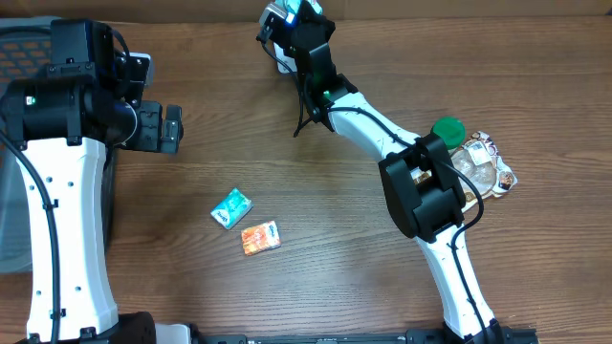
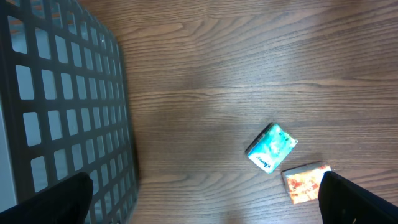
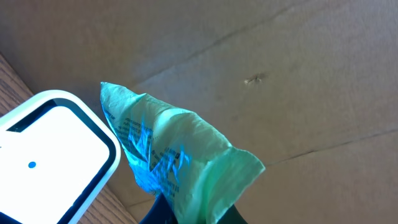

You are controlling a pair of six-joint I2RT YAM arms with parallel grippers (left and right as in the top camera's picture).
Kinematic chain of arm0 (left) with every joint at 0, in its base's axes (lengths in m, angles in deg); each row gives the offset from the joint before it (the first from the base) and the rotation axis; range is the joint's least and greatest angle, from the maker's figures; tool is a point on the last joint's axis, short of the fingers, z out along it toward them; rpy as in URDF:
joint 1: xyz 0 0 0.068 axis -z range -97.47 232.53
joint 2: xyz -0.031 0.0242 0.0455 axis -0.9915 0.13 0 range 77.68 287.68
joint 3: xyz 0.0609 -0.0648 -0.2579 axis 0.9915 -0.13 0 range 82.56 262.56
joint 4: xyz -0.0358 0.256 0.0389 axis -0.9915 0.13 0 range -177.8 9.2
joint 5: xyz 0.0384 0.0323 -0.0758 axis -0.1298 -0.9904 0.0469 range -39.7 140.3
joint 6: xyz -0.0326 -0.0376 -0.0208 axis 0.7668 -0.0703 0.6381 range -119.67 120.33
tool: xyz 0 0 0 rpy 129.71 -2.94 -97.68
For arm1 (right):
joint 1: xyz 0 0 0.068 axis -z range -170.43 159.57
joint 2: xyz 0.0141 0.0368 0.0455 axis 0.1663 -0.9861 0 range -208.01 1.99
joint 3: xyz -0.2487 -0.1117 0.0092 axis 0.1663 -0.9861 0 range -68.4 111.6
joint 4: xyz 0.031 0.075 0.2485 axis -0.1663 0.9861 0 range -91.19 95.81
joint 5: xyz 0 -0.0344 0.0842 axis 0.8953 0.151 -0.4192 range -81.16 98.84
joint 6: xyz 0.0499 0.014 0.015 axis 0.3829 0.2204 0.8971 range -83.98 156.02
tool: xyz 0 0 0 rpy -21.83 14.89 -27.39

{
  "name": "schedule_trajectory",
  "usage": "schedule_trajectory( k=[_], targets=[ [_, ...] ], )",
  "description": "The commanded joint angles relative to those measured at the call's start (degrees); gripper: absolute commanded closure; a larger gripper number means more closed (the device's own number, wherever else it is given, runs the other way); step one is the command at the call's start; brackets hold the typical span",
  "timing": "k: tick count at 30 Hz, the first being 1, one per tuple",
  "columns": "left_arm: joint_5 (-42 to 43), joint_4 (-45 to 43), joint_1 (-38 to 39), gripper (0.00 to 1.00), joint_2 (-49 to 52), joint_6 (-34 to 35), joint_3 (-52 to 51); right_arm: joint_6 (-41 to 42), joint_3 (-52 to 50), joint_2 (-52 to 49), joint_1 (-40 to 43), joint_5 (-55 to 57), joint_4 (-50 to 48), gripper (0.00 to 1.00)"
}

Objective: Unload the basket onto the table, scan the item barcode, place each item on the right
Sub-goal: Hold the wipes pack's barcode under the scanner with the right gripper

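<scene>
The snack bag (image 1: pixel 486 175) is back and to the right of my right gripper in the overhead view. I will swing the packet lit by the scanner over it and let go.
My right gripper (image 1: pixel 295 21) reaches to the table's far edge and is shut on a pale green packet (image 3: pixel 180 155). In the right wrist view the packet sticks up from between the fingers, with blue light falling on its printed side. A white scanner (image 3: pixel 53 152) with a dark rim stands just left of it; overhead the scanner (image 1: pixel 283 63) shows beside the gripper. My left gripper (image 1: pixel 168 129) hangs open over the left of the table, holding nothing. In its wrist view the left gripper (image 2: pixel 202 208) shows only its dark fingertips (image 2: pixel 59 202) at the bottom corners.
A teal packet (image 1: pixel 230 207) and an orange packet (image 1: pixel 260 237) lie mid-table, and both the teal packet (image 2: pixel 272 147) and the orange packet (image 2: pixel 303 184) show in the left wrist view. A dark mesh basket (image 2: pixel 56 93) stands at the left. A green-capped bottle (image 1: pixel 448 129) and a snack bag (image 1: pixel 486 164) sit at the right. A cardboard wall (image 3: pixel 280 74) backs the table.
</scene>
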Motion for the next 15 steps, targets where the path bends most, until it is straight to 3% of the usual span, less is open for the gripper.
schedule_trajectory(
  k=[1,9,15],
  targets=[
    [-0.13,-0.09,0.07,0.0,0.2,-0.63,0.46,0.13,0.52,0.2,-0.13,0.68,-0.46,0.96],
    [-0.13,-0.09,0.07,0.01,0.2,-0.63,0.46,0.76,0.52,2.34,-1.57,2.14,1.49,0.96],
    [-0.13,-0.11,0.07,0.0,0.2,-0.61,0.46,14.43,0.52,10.97,-2.99,1.62,9.81,0.96]
  ],
)
